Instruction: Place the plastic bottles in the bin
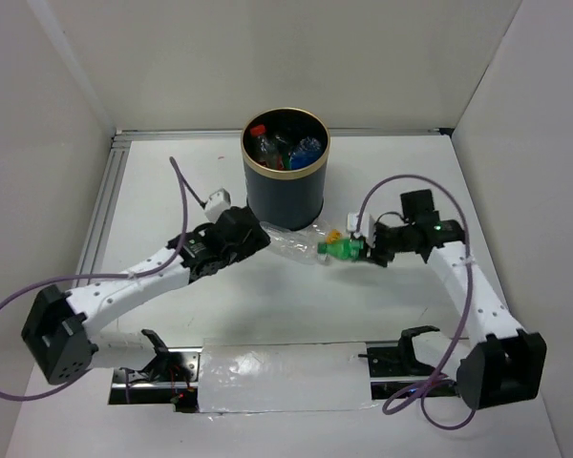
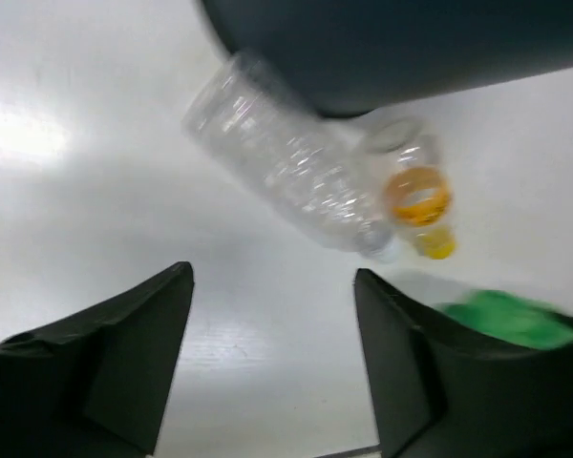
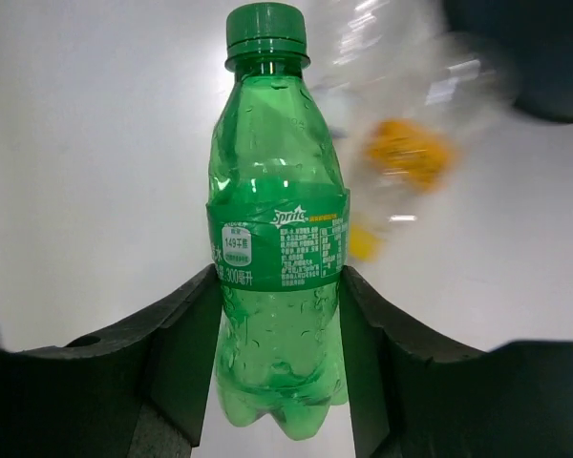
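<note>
Next, the right gripper rises and carries the green bottle outward over the bin's gold-rimmed opening (image 1: 286, 148), then releases, because it belongs with the others in the dark bin.
The dark bin (image 1: 285, 181) with its gold rim stands at the back centre, with several bottles (image 1: 285, 145) inside. My right gripper (image 3: 282, 277) is shut on a green bottle (image 3: 275, 239), one finger pressed on each side below its label; it lies low over the table in the top view (image 1: 342, 251). A clear bottle (image 2: 291, 176) and a yellow-capped clear bottle (image 2: 417, 198) lie at the bin's foot (image 2: 411, 48). My left gripper (image 2: 274, 277) is open just short of them, with only bare table between its fingers.
A metal rail (image 1: 100, 219) runs along the table's left edge, and white walls close in the back and sides. A shiny taped strip (image 1: 286, 377) lies between the arm bases. Purple cables loop off both arms.
</note>
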Robot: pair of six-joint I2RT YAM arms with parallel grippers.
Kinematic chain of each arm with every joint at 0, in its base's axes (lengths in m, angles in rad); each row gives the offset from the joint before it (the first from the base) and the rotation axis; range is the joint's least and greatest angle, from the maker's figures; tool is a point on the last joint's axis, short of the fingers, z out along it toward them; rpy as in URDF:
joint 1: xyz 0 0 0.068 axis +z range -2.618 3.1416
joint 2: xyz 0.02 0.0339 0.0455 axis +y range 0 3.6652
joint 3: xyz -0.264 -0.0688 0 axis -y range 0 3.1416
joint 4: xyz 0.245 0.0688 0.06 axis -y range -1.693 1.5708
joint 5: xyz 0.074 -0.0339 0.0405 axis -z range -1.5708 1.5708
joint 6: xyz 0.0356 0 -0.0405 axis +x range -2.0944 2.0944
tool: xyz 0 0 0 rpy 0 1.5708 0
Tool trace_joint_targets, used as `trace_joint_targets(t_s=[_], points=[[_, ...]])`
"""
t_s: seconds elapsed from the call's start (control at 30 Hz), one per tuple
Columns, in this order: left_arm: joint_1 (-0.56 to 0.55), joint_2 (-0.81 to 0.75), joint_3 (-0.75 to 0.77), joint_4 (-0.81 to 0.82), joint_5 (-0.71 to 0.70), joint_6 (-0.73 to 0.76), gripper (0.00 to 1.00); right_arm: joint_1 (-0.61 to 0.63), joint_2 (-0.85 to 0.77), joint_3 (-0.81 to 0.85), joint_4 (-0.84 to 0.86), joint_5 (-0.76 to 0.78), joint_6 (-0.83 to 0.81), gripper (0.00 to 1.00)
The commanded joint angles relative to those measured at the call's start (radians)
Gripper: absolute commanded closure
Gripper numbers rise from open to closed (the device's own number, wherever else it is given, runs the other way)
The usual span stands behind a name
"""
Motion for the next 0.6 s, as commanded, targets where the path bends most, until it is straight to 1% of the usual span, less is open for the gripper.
trace_joint_targets(t_s=[0.0, 0.03, 0.07, 0.1, 0.13, 0.17, 0.2, 0.23, 0.27, 0.3, 0.33, 0.37, 0.43, 0.47, 0.5, 0.53, 0.57], points=[[0.049, 0.054, -0.082, 0.159, 0.188, -0.252, 0.18, -0.061, -0.092, 0.23, -0.039, -0.149, -0.025, 0.86], [0.082, 0.072, -0.108, 0.194, 0.22, -0.261, 0.16, -0.088, -0.092, 0.265, -0.009, -0.163, 0.002, 0.86], [0.093, 0.109, -0.117, 0.228, 0.269, -0.272, 0.14, -0.098, -0.092, 0.295, 0.062, -0.175, 0.027, 0.88], [0.102, 0.131, -0.117, 0.291, 0.288, -0.281, 0.11, -0.098, -0.081, 0.323, 0.114, -0.186, 0.101, 0.88], [0.116, 0.151, -0.126, 0.316, 0.306, -0.298, 0.07, -0.098, -0.072, 0.367, 0.177, -0.197, 0.149, 0.88], [0.116, 0.171, -0.126, 0.34, 0.322, -0.298, 0.07, -0.098, -0.037, 0.389, 0.297, -0.197, 0.191, 0.88], [0.116, 0.21, -0.126, 0.366, 0.347, -0.298, 0.05, -0.077, -0.011, 0.412, 0.355, -0.197, 0.264, 0.88], [0.127, 0.229, -0.126, 0.388, 0.358, -0.322, 0.04, -0.057, 0.023, 0.439, 0.398, -0.166, 0.291, 0.86], [0.127, 0.247, -0.126, 0.429, 0.372, -0.323, 0.04, -0.009, 0.062, 0.52, 0.422, -0.149, 0.306, 0.85], [0.136, 0.266, -0.126, 0.451, 0.403, -0.336, 0.02, 0.017, 0.151, 0.567, 0.452, -0.132, 0.32, 0.85], [0.136, 0.296, -0.126, 0.463, 0.412, -0.356, 0.02, 0.042, 0.194, 0.613, 0.452, -0.1, 0.331, 0.84], [0.136, 0.312, -0.117, 0.478, 0.421, -0.356, 0.02, 0.089, 0.28, 0.701, 0.481, -0.082, 0.349, 0.83], [0.136, 0.341, -0.117, 0.488, 0.432, -0.372, 0.01, 0.135, 0.362, 0.784, 0.481, -0.047, 0.351, 0.81], [0.136, 0.371, -0.104, 0.488, 0.432, -0.402, 0.01, 0.161, 0.402, 0.868, 0.481, 0.001, 0.351, 0.79], [0.136, 0.385, -0.103, 0.488, 0.443, -0.415, 0.01, 0.202, 0.484, 0.913, 0.445, 0.021, 0.335, 0.77], [0.136, 0.398, -0.094, 0.488, 0.443, -0.425, 0.01, 0.22, 0.523, 0.958, 0.426, 0.035, 0.323, 0.69], [0.136, 0.41, -0.094, 0.471, 0.443, -0.451, 0.01, 0.23, 0.557, 0.998, 0.409, 0.046, 0.323, 0.59]])
